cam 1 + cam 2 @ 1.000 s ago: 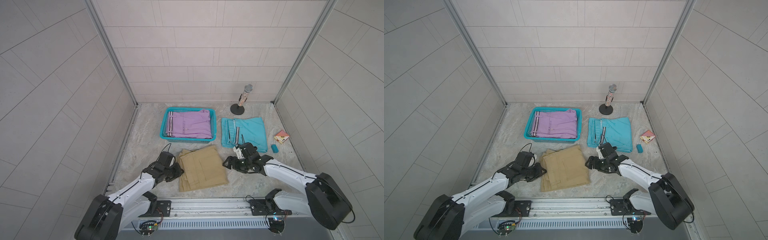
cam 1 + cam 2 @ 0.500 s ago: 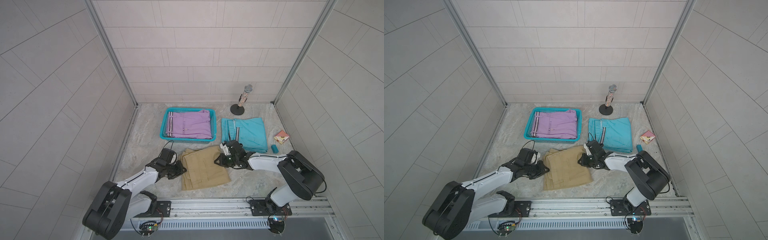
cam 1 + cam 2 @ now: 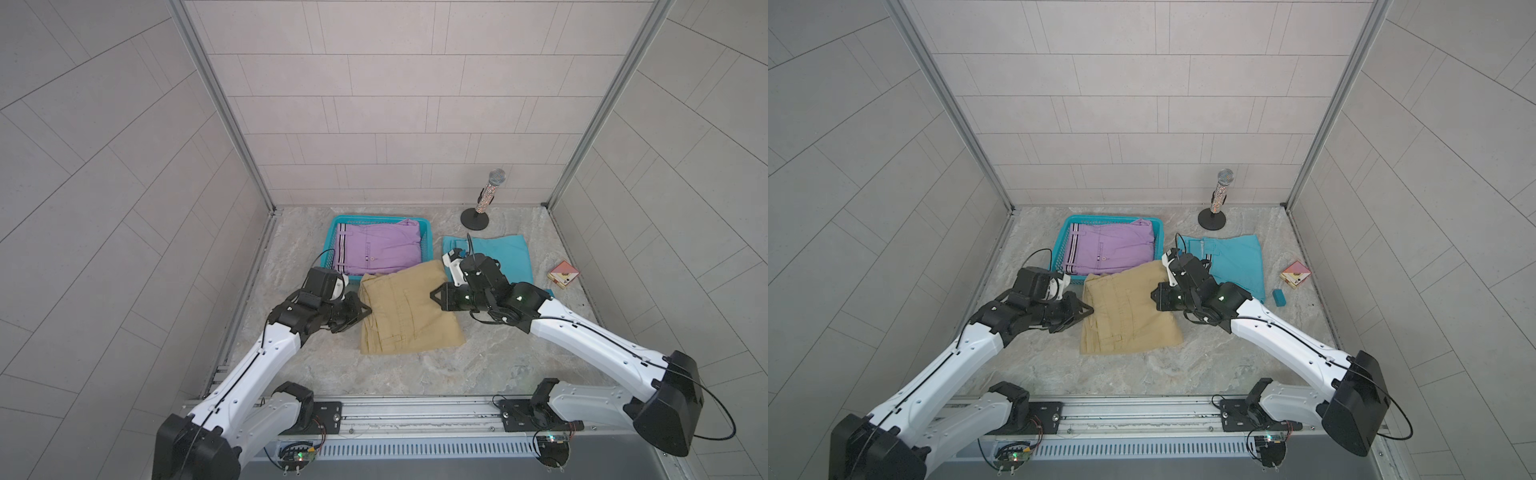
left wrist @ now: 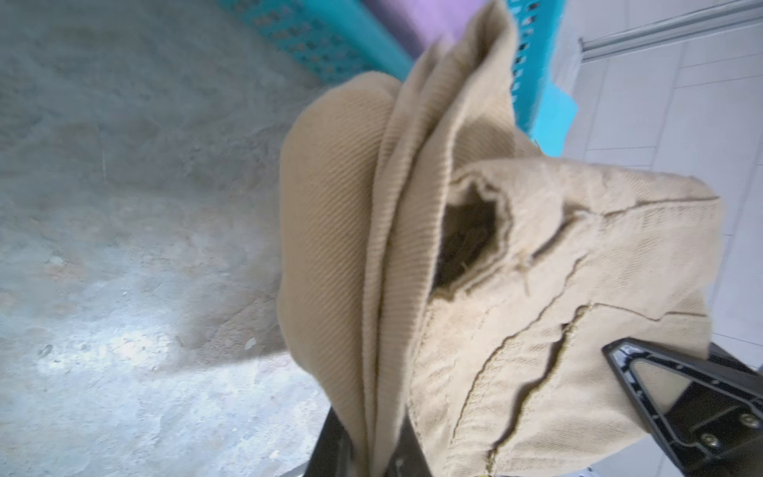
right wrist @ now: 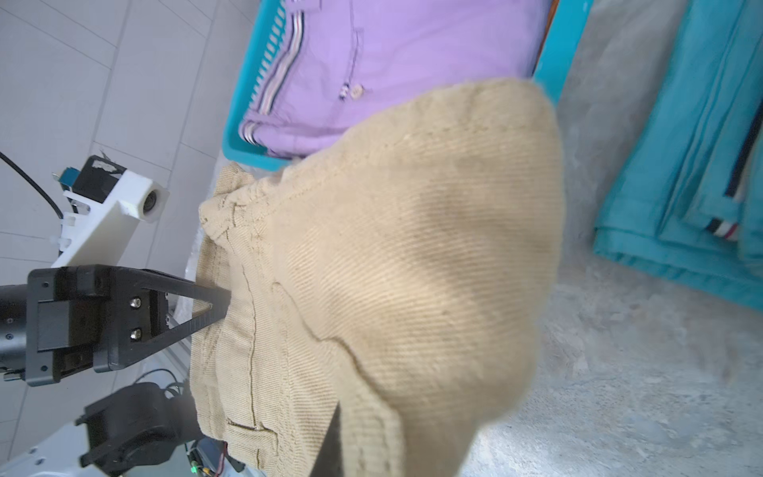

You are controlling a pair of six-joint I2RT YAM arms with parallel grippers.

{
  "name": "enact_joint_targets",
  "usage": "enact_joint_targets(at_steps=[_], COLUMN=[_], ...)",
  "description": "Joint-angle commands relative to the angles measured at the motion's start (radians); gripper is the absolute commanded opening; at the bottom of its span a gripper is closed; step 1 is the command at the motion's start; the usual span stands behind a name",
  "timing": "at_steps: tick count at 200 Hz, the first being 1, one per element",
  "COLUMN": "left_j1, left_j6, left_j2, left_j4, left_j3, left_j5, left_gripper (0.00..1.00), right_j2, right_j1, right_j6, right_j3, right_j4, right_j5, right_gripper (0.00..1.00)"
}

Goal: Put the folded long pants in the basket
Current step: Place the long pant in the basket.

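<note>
The left gripper moves outward past the basket's near rim and down over the striped trim (image 3: 340,246) next, releasing there. Most of the tan cloth hangs outside the basket (image 3: 426,239).
The khaki tan folded pants (image 3: 409,309) (image 3: 1127,309) hang between both grippers. My left gripper (image 3: 365,309) (image 4: 380,450) is shut on their left edge. My right gripper (image 3: 434,296) (image 5: 359,446) is shut on their right edge. The cloth is raised off the floor at the held sides and sags in the middle. Its far edge overlaps the near rim of the turquoise basket (image 3: 426,239) (image 5: 561,49). Lilac pants (image 3: 378,249) (image 5: 413,45) with striped trim lie inside the basket. Turquoise pants (image 3: 507,253) (image 5: 702,165) lie on the floor to the basket's right.
A glittery microphone on a round black stand (image 3: 484,199) is at the back right. A small pink box (image 3: 563,274) and a small teal block (image 3: 1279,297) lie near the right wall. Tiled walls enclose three sides, and a metal rail (image 3: 415,411) runs along the front.
My right gripper moved left from the turquoise pants and shut on the khaki pants' right edge. Both arms have carried the khaki pants up and back, so their far edge now reaches the basket.
</note>
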Motion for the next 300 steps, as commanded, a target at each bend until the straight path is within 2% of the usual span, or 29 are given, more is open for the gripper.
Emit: enact_joint_targets(at_steps=[1, 19, 43, 82, 105, 134, 177, 212, 250, 284, 289, 300], left_j1=[0.035, 0.066, 0.128, 0.204, 0.245, 0.274, 0.295, 0.296, 0.297, 0.297, 0.296, 0.296], left_j6=[0.018, 0.043, 0.080, 0.286, 0.319, 0.341, 0.376, 0.447, 0.476, 0.485, 0.490, 0.489], left_j2=[0.022, 0.078, 0.226, 0.529, 0.677, 0.782, 0.944, 1.125, 1.178, 1.218, 1.222, 1.217], left_j4=[-0.094, -0.124, -0.138, -0.394, -0.442, -0.491, -0.536, -0.678, -0.676, -0.643, -0.641, -0.641], left_j3=[0.141, 0.262, 0.412, 0.789, 0.931, 1.080, 1.208, 1.357, 1.311, 1.260, 1.260, 1.261], left_j5=[0.075, 0.111, 0.185, 0.041, 0.039, 0.004, -0.032, -0.072, -0.153, -0.127, -0.112, -0.110], left_gripper=[0.00, 0.00, 0.00, 0.00, 0.00, 0.00, 0.00, 0.00, 0.00, 0.00, 0.01, 0.15], right_j2=[0.000, 0.032, 0.133, 0.317, 0.430, 0.562, 0.739, 0.842, 0.909, 0.942, 0.938, 0.923], right_j1=[0.006, 0.003, -0.025, -0.086, -0.113, -0.128, -0.154, -0.166, -0.167, -0.167, -0.167, -0.167], right_j6=[-0.048, -0.077, -0.112, -0.123, -0.134, -0.153, -0.167, -0.163, -0.157, -0.156, -0.159, -0.170], right_j3=[0.126, 0.233, 0.370, 0.488, 0.577, 0.676, 0.793, 0.814, 0.773, 0.769, 0.770, 0.781], right_j4=[-0.118, -0.143, -0.153, -0.048, -0.023, 0.004, 0.007, 0.001, 0.000, -0.023, -0.029, -0.053], right_j5=[0.051, 0.085, 0.091, 0.095, 0.087, 0.083, 0.079, 0.081, 0.092, 0.092, 0.090, 0.089], right_gripper=[0.00, 0.00, 0.00, 0.00, 0.00, 0.00, 0.00, 0.00, 0.00, 0.00, 0.05, 0.19])
